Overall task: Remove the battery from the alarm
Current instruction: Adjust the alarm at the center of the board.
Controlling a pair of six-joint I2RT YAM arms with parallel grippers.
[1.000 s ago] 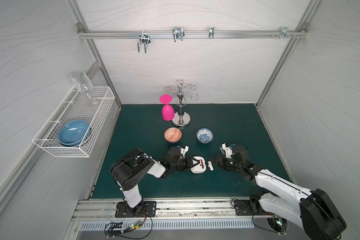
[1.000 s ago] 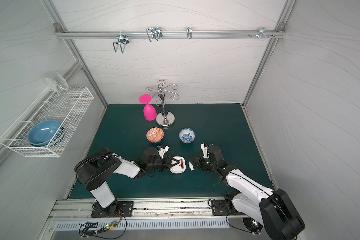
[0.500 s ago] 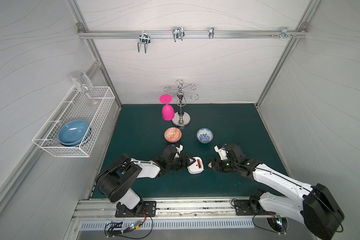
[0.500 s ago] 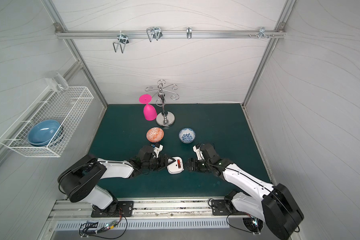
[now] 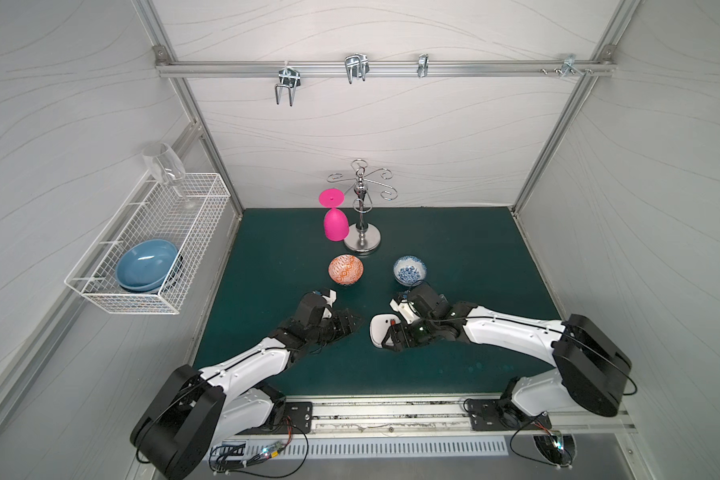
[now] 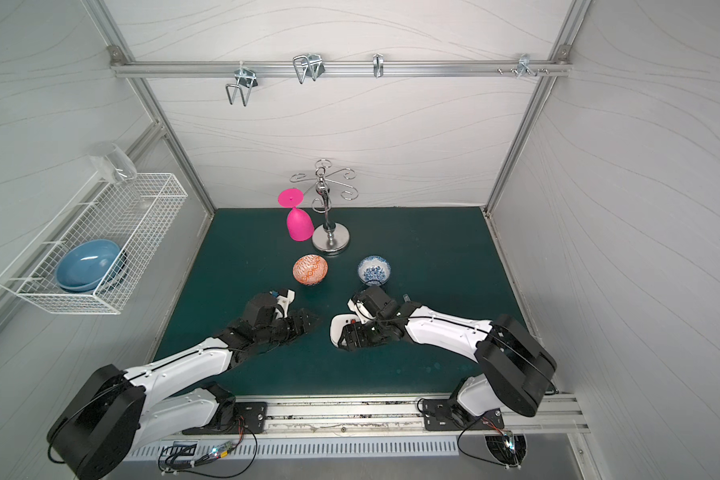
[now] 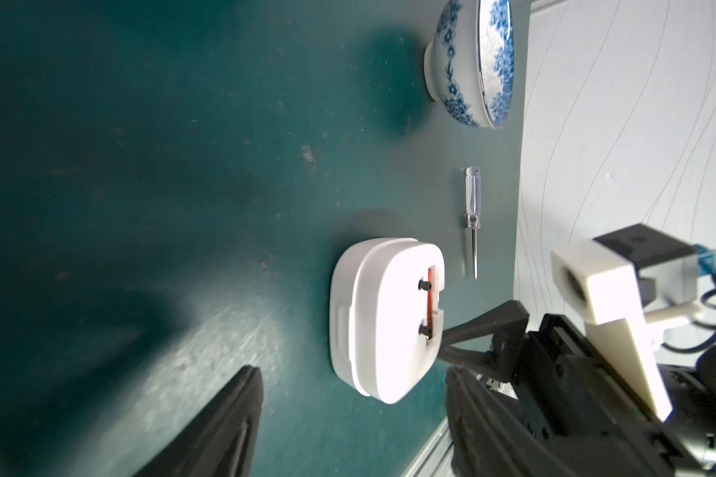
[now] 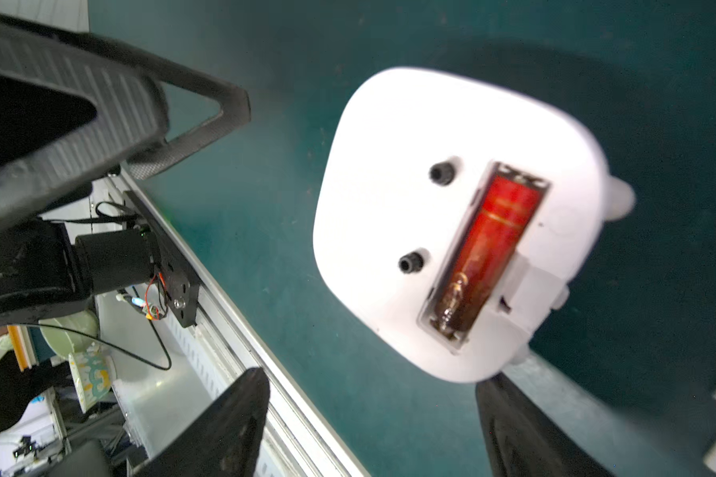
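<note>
Next, the right gripper lifts off, moves outward and lowers around the clear screwdriver handle (image 6: 406, 298), as the battery is sunk in its slot.
The white alarm (image 5: 378, 331) (image 6: 336, 328) lies face down on the green mat, back up. Its battery slot is uncovered, and the red battery (image 8: 488, 252) (image 7: 430, 297) sits inside it. My right gripper (image 8: 371, 384) (image 5: 391, 337) is open at the alarm's right edge, one finger on each side of its near corner, gripping nothing. My left gripper (image 7: 351, 396) (image 5: 352, 325) is open too, a short gap to the left of the alarm and pointing at it, nothing between its fingers.
A clear-handled screwdriver (image 7: 472, 214) lies on the mat to the right of the alarm. Farther back stand an orange patterned bowl (image 5: 346, 270), a blue-and-white bowl (image 5: 409, 270), an upturned pink goblet (image 5: 334, 224) and a metal stand (image 5: 362, 243). A wire basket (image 5: 100, 297) hangs on the left wall.
My left gripper has opened and drawn back left, off the alarm. My right gripper has opened wider and moved left up to the alarm, which has shifted slightly left.
</note>
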